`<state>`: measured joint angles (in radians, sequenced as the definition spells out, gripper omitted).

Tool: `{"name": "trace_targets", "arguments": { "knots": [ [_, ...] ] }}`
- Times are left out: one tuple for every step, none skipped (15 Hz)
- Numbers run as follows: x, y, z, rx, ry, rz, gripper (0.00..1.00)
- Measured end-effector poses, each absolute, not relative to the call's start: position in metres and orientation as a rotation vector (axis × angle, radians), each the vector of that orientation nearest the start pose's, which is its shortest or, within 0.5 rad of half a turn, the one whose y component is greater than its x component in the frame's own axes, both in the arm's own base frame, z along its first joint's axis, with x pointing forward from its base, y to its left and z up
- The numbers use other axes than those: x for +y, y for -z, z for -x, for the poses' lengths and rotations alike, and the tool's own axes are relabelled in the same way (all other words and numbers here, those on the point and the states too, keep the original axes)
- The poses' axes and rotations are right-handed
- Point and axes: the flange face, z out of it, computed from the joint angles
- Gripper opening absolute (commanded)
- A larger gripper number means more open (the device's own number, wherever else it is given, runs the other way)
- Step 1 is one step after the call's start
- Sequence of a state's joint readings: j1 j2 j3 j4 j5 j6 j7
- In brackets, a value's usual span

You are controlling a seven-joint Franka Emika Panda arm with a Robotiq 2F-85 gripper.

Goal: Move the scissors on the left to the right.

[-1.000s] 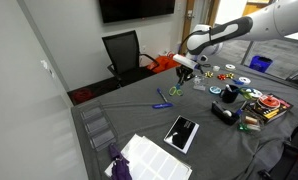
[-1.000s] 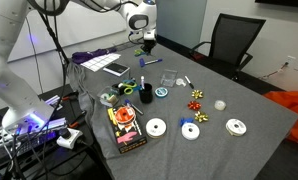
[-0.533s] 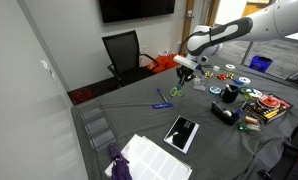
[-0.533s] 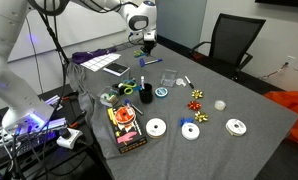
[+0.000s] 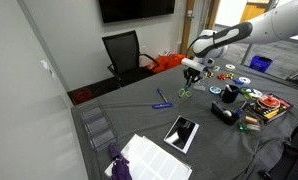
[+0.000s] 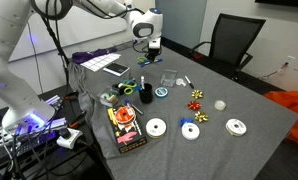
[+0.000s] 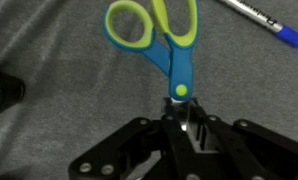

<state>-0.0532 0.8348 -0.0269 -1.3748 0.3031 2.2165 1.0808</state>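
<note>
My gripper is above clear tabletop between the pen and the black cup, so next it should move away from the pen and lower the scissors' blades to release them.
The scissors point(image 7: 159, 35) have light green and blue handle loops and short silvery blades. In the wrist view my gripper point(image 7: 181, 112) is shut on the blades just below the pivot, and the handles point away from it. In both exterior views the gripper point(image 5: 192, 72) point(image 6: 153, 49) holds the scissors point(image 5: 185, 90) a little above the grey table, near its middle far side. In both exterior views the green and blue scissors are clearly visible under the gripper.
A slim blue pen point(image 5: 162, 100) point(image 7: 259, 17) lies beside the scissors. A black tablet point(image 5: 181, 132) point(image 6: 116, 68) and white paper point(image 5: 149, 158) lie further along the table. Discs point(image 6: 156, 127), bows point(image 6: 197, 97), a black cup point(image 6: 146, 94) and a printed box point(image 6: 124, 127) crowd the other side.
My gripper has moved along the table with the scissors in it, away from the blue pen and toward the cluttered side. Nothing else has moved.
</note>
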Motion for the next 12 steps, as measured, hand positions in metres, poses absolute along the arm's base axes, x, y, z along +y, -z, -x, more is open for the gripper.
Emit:
{"name": "trace_targets", "arguments": {
  "knots": [
    [-0.058,-0.212,-0.734,1.817,-0.149,2.312,0.05],
    [-0.067,-0.208,-0.732,1.814,-0.151,2.317,0.05],
    [-0.075,-0.203,-0.730,1.807,-0.157,2.324,0.05],
    [-0.081,-0.198,-0.728,1.799,-0.165,2.331,0.05],
    [-0.083,-0.194,-0.727,1.791,-0.172,2.338,0.05],
    [-0.083,-0.190,-0.726,1.785,-0.180,2.346,0.05],
    [-0.082,-0.185,-0.725,1.779,-0.187,2.354,0.05],
    [-0.081,-0.182,-0.724,1.771,-0.193,2.362,0.05],
    [-0.080,-0.179,-0.722,1.763,-0.198,2.371,0.05],
    [-0.079,-0.178,-0.721,1.754,-0.201,2.378,0.05],
    [-0.077,-0.176,-0.720,1.747,-0.204,2.385,0.05],
    [-0.076,-0.174,-0.719,1.743,-0.206,2.390,0.05]
  ]
}}
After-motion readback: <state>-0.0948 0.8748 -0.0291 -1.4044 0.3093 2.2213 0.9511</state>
